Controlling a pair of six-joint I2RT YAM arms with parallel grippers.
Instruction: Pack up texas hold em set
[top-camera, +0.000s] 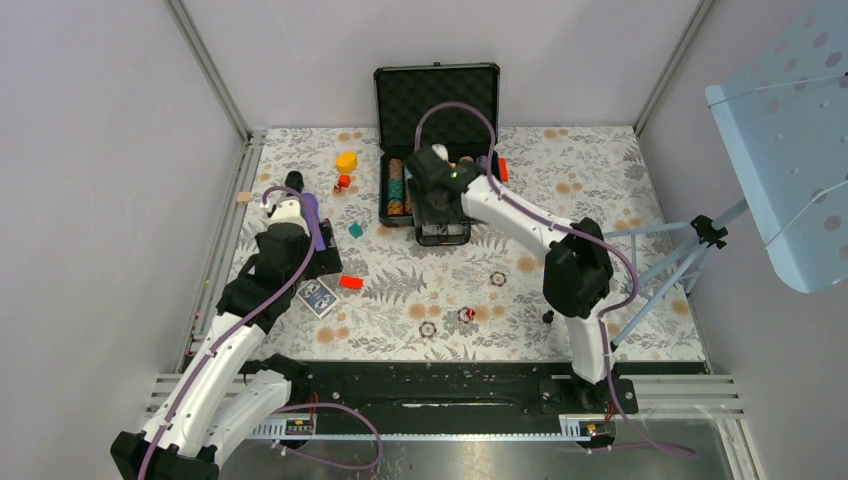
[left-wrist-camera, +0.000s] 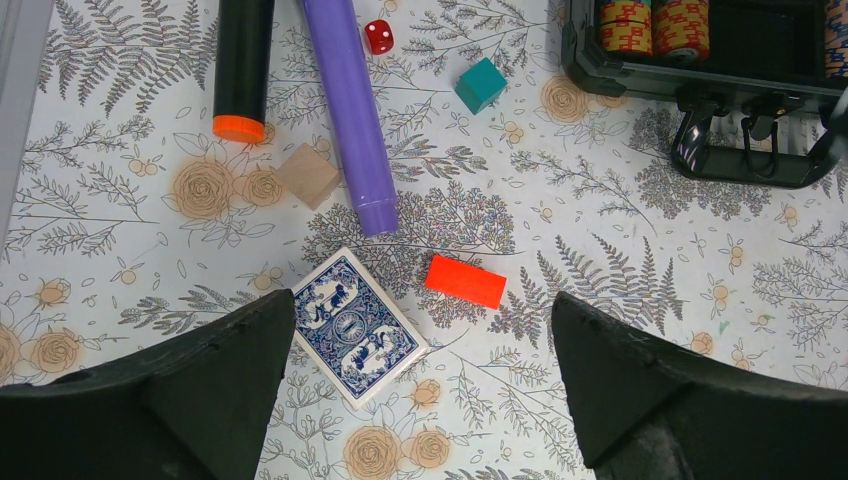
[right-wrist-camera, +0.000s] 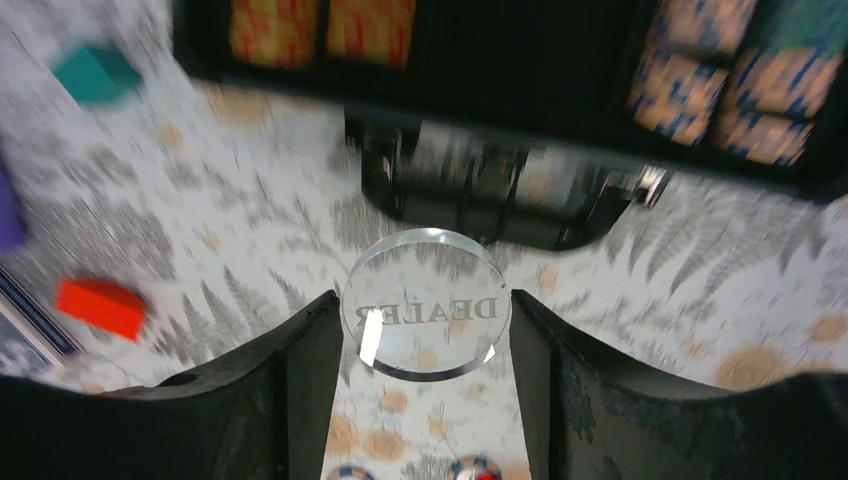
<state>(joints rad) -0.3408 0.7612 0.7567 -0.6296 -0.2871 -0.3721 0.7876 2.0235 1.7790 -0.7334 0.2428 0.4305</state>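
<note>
Next, my right gripper carries the dealer button outward, over the tray's far middle (right-wrist-camera: 535, 28) between the chip rows, and then I let go of it.
The black case (top-camera: 436, 95) stands open at the back, foam lid up, with rows of striped chips (top-camera: 397, 187) in its tray. My right gripper (top-camera: 443, 225) hovers just in front of the case handle (right-wrist-camera: 500, 195), shut on a clear round dealer button (right-wrist-camera: 430, 265) pinched edge to edge between its fingers. The blue-backed card deck (left-wrist-camera: 355, 325) lies flat on the cloth. My left gripper (left-wrist-camera: 423, 305) hangs open above it, holding nothing, with the deck beside its left finger (left-wrist-camera: 215, 380). Three loose chips lie mid-table, one of them (top-camera: 497, 278) apart to the right.
A purple cylinder (left-wrist-camera: 350, 110), a black tube with an orange tip (left-wrist-camera: 243, 65), a wooden cube (left-wrist-camera: 307, 175), a red die (left-wrist-camera: 378, 37), a teal block (left-wrist-camera: 481, 84) and a red block (left-wrist-camera: 465, 281) lie around the deck. A light-blue ironing board (top-camera: 700, 240) stands at the right edge.
</note>
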